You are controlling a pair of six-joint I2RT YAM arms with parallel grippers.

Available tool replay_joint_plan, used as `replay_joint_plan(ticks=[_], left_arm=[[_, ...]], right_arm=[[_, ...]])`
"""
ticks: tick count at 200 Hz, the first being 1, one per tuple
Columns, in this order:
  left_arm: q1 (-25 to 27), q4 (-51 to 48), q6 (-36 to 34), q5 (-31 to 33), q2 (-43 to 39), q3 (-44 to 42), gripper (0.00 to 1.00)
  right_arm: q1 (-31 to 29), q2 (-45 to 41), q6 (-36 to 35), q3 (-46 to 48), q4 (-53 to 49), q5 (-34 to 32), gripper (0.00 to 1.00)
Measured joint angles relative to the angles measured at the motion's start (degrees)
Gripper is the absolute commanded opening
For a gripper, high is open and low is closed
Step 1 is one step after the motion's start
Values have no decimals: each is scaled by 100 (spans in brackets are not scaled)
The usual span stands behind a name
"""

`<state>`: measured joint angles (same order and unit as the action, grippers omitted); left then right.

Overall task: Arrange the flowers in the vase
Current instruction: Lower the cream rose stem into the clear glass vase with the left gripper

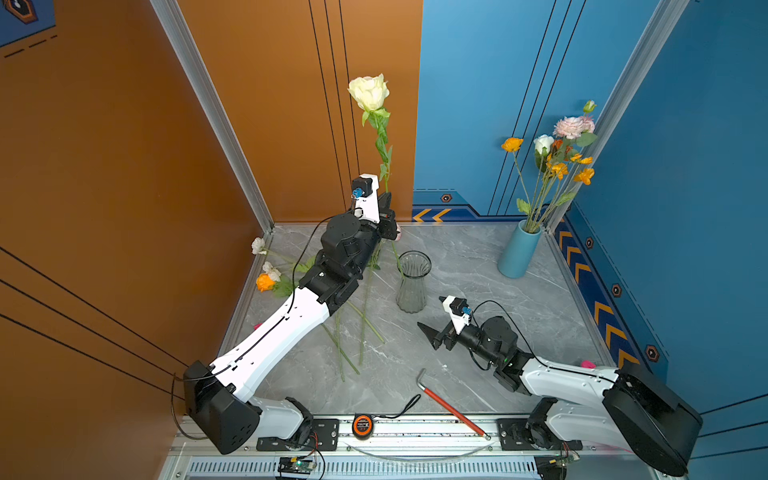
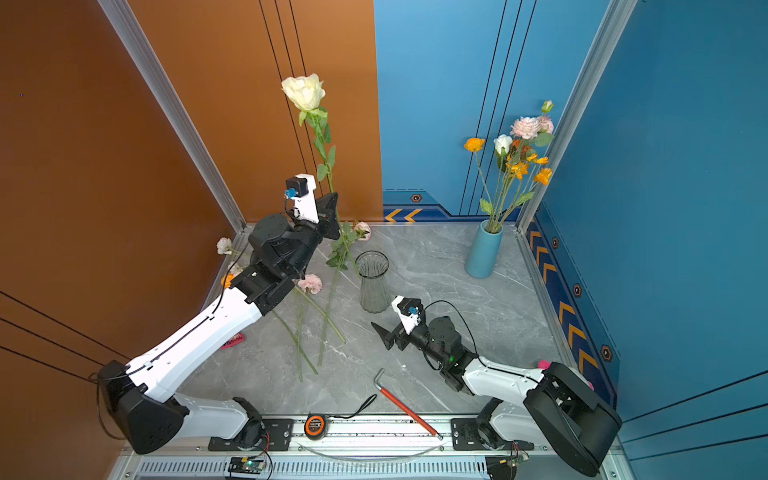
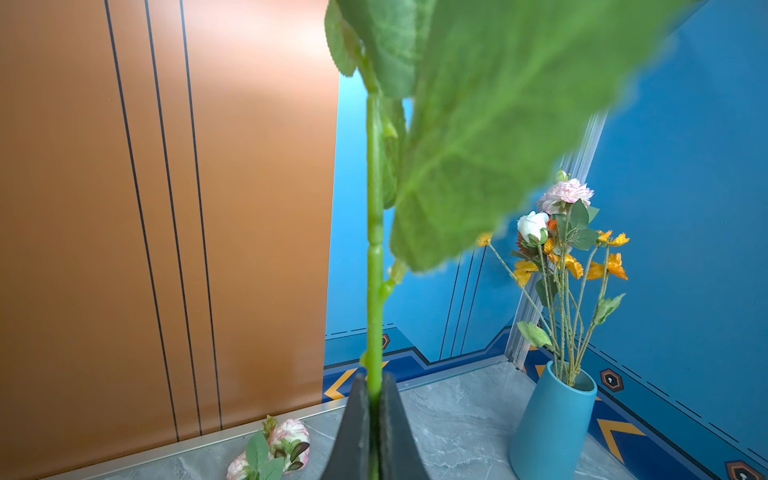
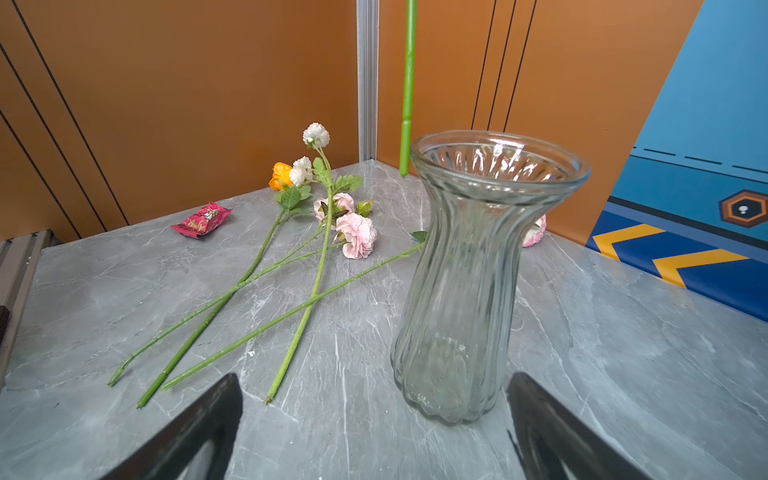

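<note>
My left gripper should rise slightly, move the rose's stem over the ribbed vase's opening (image 1: pixel 414 263), lower it in and then let go of it, because that opening is below the gripper.
My left gripper (image 1: pixel 387 206) (image 3: pixel 375 399) is shut on the green stem (image 3: pixel 375 249) of a cream rose (image 1: pixel 369 92) (image 2: pixel 304 91) and holds it upright, high above the table. The stem's lower end (image 4: pixel 404 145) hangs close beside the rim of the clear ribbed glass vase (image 1: pixel 412 282) (image 2: pixel 373 282) (image 4: pixel 478 270), outside it in the right wrist view. Several loose flowers (image 1: pixel 361 324) (image 4: pixel 316 270) with pink, white and orange blooms lie on the table left of the vase. Low and near the vase's base, my right gripper (image 1: pixel 430 332) (image 4: pixel 374 382) is open and holds nothing.
A blue vase (image 1: pixel 518 249) (image 3: pixel 552 424) full of flowers stands in the back right corner. A red-handled hex key (image 1: pixel 449 405) and a tape measure (image 1: pixel 362 426) lie at the front edge. A red snack packet (image 4: pixel 201 220) lies by the orange wall.
</note>
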<state>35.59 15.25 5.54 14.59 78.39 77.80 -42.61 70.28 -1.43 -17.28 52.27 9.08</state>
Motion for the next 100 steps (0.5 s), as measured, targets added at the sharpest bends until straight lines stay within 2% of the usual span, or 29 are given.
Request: replay_joint_plan(ticks=[100], left_arm=[[-2, 105, 122, -138, 166, 330, 0]], right_arm=[[22, 0, 0, 0, -2, -2, 100]])
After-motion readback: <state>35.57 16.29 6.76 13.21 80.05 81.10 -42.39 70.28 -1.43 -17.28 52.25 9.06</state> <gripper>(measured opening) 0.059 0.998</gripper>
